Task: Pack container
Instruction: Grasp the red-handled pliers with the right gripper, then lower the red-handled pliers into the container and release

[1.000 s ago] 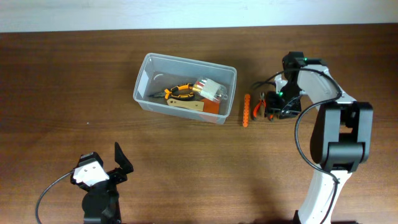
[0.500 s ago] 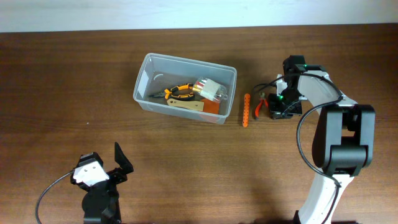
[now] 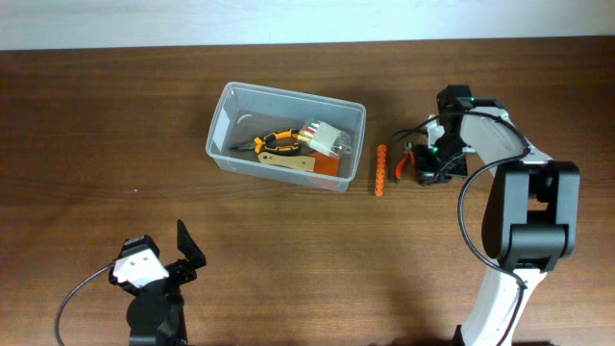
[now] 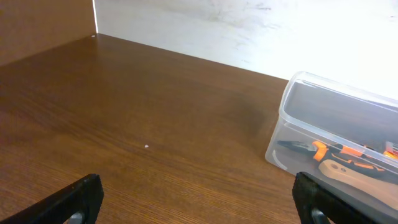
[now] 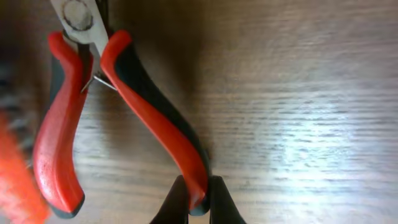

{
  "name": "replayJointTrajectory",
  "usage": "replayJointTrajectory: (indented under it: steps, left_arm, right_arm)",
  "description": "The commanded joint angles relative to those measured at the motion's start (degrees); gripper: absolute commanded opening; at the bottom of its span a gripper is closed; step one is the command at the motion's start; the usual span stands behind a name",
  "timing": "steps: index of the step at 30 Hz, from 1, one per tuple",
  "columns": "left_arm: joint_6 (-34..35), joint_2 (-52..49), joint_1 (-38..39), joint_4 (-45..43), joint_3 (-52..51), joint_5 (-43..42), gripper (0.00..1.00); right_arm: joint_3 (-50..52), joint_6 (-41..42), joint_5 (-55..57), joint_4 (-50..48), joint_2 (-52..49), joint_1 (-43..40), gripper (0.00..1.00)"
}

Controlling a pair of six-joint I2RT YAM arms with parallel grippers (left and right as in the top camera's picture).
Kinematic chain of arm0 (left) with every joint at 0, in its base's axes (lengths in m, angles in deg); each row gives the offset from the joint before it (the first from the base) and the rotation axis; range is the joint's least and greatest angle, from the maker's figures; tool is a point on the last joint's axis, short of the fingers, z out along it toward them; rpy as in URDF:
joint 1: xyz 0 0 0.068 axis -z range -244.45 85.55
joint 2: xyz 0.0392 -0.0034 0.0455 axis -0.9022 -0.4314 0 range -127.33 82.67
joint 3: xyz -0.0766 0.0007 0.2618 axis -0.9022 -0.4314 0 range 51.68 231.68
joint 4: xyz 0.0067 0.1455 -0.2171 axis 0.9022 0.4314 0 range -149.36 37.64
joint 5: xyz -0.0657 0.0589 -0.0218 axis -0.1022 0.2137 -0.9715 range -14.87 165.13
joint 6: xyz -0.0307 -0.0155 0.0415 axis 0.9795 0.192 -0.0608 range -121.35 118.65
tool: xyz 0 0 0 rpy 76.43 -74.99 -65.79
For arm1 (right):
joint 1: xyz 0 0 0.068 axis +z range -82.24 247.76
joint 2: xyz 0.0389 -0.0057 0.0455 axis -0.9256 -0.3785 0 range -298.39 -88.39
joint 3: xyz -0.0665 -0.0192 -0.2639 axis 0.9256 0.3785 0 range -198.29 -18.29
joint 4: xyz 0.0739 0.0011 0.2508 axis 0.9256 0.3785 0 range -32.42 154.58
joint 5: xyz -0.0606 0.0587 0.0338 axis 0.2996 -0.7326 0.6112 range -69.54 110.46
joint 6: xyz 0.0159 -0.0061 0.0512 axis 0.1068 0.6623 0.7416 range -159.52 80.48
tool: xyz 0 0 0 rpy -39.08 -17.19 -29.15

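Observation:
I next raise my right gripper, move it left in the overhead view across the side of the container, lower it by the orange-and-black pliers' jaws and release.
The clear plastic container (image 3: 223,144) stands at the table's middle back and holds orange-and-black pliers (image 3: 277,141), a tan flat tool (image 3: 288,161) and a clear-white packet (image 3: 325,137); its near corner shows in the left wrist view (image 4: 292,124). My right gripper (image 3: 425,165) is to the container's right, low at the table. In the right wrist view it (image 5: 198,202) is shut on the end of one handle of the red-and-black pliers (image 5: 143,106), which are just lifted off the wood. My left gripper (image 3: 161,254) is open and empty at the front left (image 4: 198,208).
An orange stick-shaped tool (image 3: 381,170) lies between the container and the red pliers; it shows as an orange blur in the right wrist view (image 5: 12,168). A white wall runs along the table's back edge (image 3: 307,19).
My right wrist has shifted slightly at the red pliers and then held still. The left arm and the container have not moved.

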Motion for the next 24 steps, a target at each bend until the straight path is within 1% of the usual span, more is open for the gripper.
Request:
replayJointTrajectory:
  steps: [1, 6, 10, 11, 16, 19, 22, 24]
  left_arm:
    - [-0.50, 0.28, 0.22, 0.07, -0.22, 0.22, 0.99]
    - [-0.50, 0.28, 0.22, 0.07, -0.22, 0.20, 0.99]
    - [-0.50, 0.28, 0.22, 0.07, -0.22, 0.22, 0.99]
    - [-0.50, 0.28, 0.22, 0.07, -0.22, 0.22, 0.99]
    - [-0.50, 0.28, 0.22, 0.07, -0.22, 0.22, 0.99]
    - [-0.50, 0.28, 0.22, 0.07, -0.22, 0.22, 0.99]
    - [-0.50, 0.28, 0.22, 0.07, -0.22, 0.22, 0.99]
    - [-0.50, 0.28, 0.22, 0.07, -0.22, 0.22, 0.99]
  right_arm:
    - [-9.46, -0.13, 0.28, 1.95, 7.74, 0.46, 0.04]
    - [-20.48, -0.13, 0.02, 5.62, 14.58, 4.57, 0.04]
    - [-23.69, -1.40, 0.07, 4.15, 17.99, 11.58, 0.04]
    - [-23.69, -3.65, 0.07, 3.10, 18.34, 13.68, 0.04]
    - [-22.95, -21.81, 0.57, -1.40, 15.93, 24.41, 0.04]
    - [-22.62, -29.29, 0.50, -2.93, 12.31, 28.11, 0.04]
    - [-22.58, -33.44, 0.46, -5.33, 7.67, 30.16, 0.04]
    - [-22.58, -39.01, 0.28, -7.43, 3.61, 31.15, 0.04]
